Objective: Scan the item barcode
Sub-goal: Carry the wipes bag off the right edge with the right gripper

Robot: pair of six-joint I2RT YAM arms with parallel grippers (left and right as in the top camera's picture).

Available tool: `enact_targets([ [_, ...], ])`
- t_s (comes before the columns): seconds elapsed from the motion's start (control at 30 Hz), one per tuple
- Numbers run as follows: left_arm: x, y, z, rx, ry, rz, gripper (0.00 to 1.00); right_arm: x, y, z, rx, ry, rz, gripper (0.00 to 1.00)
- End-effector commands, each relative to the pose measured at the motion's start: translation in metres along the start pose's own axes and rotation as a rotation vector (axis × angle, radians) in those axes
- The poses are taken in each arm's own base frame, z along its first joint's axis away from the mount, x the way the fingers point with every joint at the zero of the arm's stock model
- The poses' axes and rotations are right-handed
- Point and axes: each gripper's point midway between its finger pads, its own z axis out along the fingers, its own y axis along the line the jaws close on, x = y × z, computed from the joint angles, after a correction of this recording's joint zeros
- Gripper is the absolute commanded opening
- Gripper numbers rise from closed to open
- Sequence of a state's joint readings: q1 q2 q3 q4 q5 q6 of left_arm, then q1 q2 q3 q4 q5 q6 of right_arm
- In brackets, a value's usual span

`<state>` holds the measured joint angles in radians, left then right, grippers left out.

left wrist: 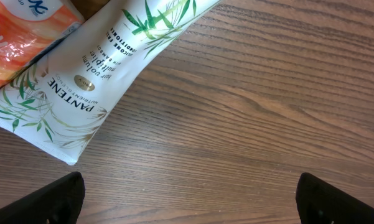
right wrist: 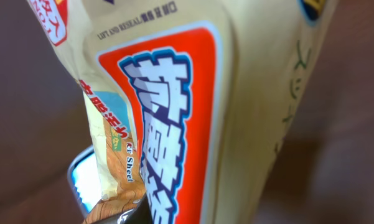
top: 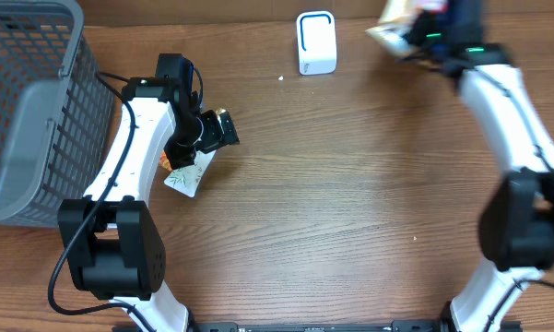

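I should swing my right gripper away from the scanner (top: 316, 41) toward the table's side next and let go of the packet, because that side is to the gripper's right in the overhead view.
A beige packet of wipes with an orange and blue label fills the right wrist view. My right gripper (top: 431, 29) is shut on it and holds it in the air at the table's far right (top: 394, 35). The white barcode scanner (top: 316, 41) stands at the far edge, left of the packet; a white and blue rounded shape (right wrist: 86, 180) shows behind the packet. My left gripper (left wrist: 190, 199) hangs open over bare wood (top: 218, 129), nothing between its fingers. A white Pantene pouch (left wrist: 99, 81) lies just beyond it.
An orange packet (left wrist: 18, 37) lies partly under the Pantene pouch (top: 186, 175). A grey wire basket (top: 28, 111) stands at the table's left edge. The brown wooden table (top: 350, 184) runs wide between the two arms.
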<state>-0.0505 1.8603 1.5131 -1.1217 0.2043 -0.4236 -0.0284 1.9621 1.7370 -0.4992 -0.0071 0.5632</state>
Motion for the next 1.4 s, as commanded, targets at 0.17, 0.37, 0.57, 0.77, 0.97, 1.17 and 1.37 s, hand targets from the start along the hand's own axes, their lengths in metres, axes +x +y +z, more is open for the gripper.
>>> enact_targets([
  [0.17,0.002,0.001,0.006,-0.011,0.014,-0.002,1.0,-0.083,-0.205,-0.069,0.412,-0.134,0.372,0.04],
  [0.37,0.002,0.002,0.006,-0.011,0.014,-0.003,1.0,-0.087,-0.32,-0.108,0.59,-0.147,0.543,0.04],
  [0.57,0.002,0.001,0.006,-0.011,0.014,-0.002,1.0,-0.082,-0.376,-0.126,0.665,-0.154,0.632,0.1],
  [0.77,0.002,0.001,0.006,-0.011,0.014,-0.002,1.0,-0.075,-0.39,-0.12,0.684,-0.136,0.649,0.4],
  [0.97,0.002,0.001,0.006,-0.011,0.014,-0.002,1.0,-0.079,-0.384,-0.123,0.677,-0.143,0.644,0.8],
  [1.17,0.002,0.002,0.006,-0.011,0.014,-0.003,1.0,-0.108,-0.356,-0.161,0.63,-0.246,0.619,0.82],
  [1.37,0.002,0.001,0.006,-0.011,0.014,-0.002,1.0,-0.133,-0.275,-0.196,0.315,-0.262,0.582,0.92],
])
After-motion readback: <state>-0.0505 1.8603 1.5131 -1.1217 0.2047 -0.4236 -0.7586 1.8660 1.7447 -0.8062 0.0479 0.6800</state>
